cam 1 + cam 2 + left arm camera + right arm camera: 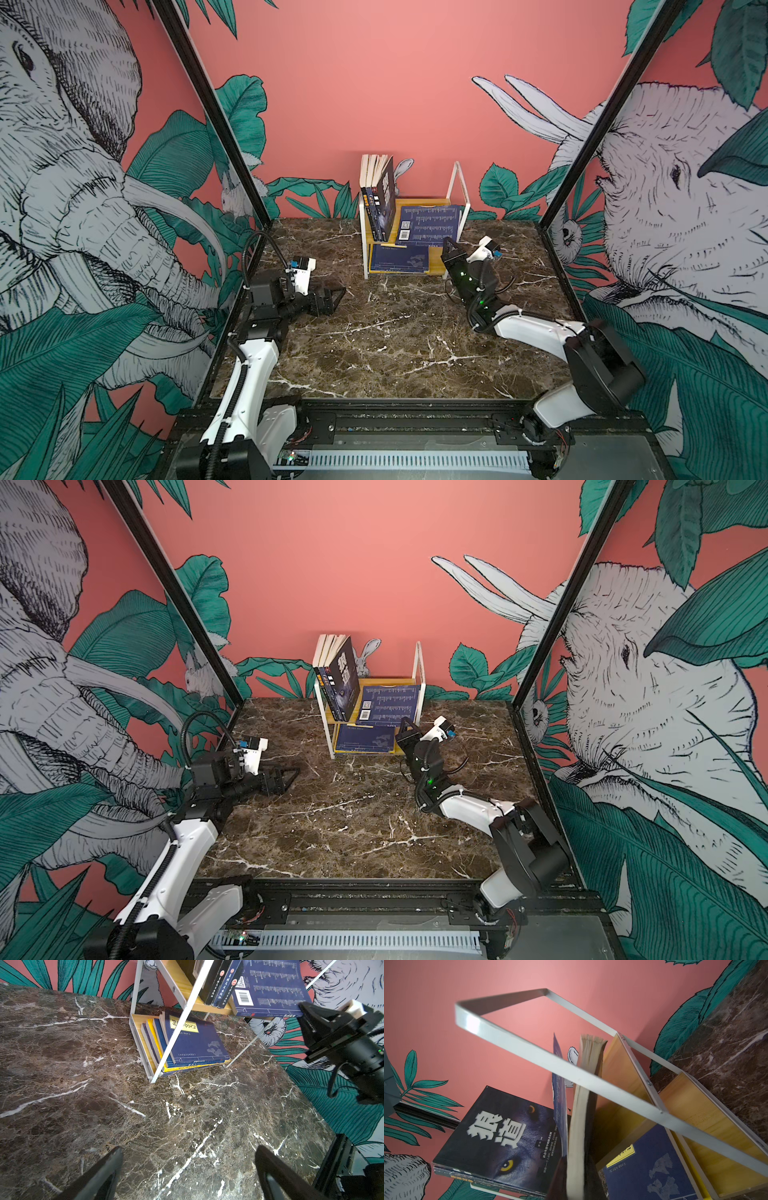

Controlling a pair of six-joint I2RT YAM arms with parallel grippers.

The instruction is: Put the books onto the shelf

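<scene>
My right gripper rises to the left and turns next, to release the navy book upright against the dark book (386,198) (504,1138), which ends the row to the left of the gripper.
The shelf (457,183) (417,663) (137,1028) (529,1053) stands at the table's back middle. Several books (380,195) lean upright at the left of its upper board, the outermost dark with big white characters (345,675) (500,1132). A navy book (430,224) (386,704) (270,987) lies tilted on that board, overhanging the front. My right gripper (451,245) (405,725) (576,1172) is shut on its near right corner. A stack of books (399,257) (193,1043) lies flat on the lower board. My left gripper (338,295) (293,773) (189,1150) is open and holds nothing, low over the table's left side.
The dark marble table (395,340) stretches in front of the shelf. Black frame posts (216,116) (602,116) rise at both back corners. The pink wall stands right behind the shelf.
</scene>
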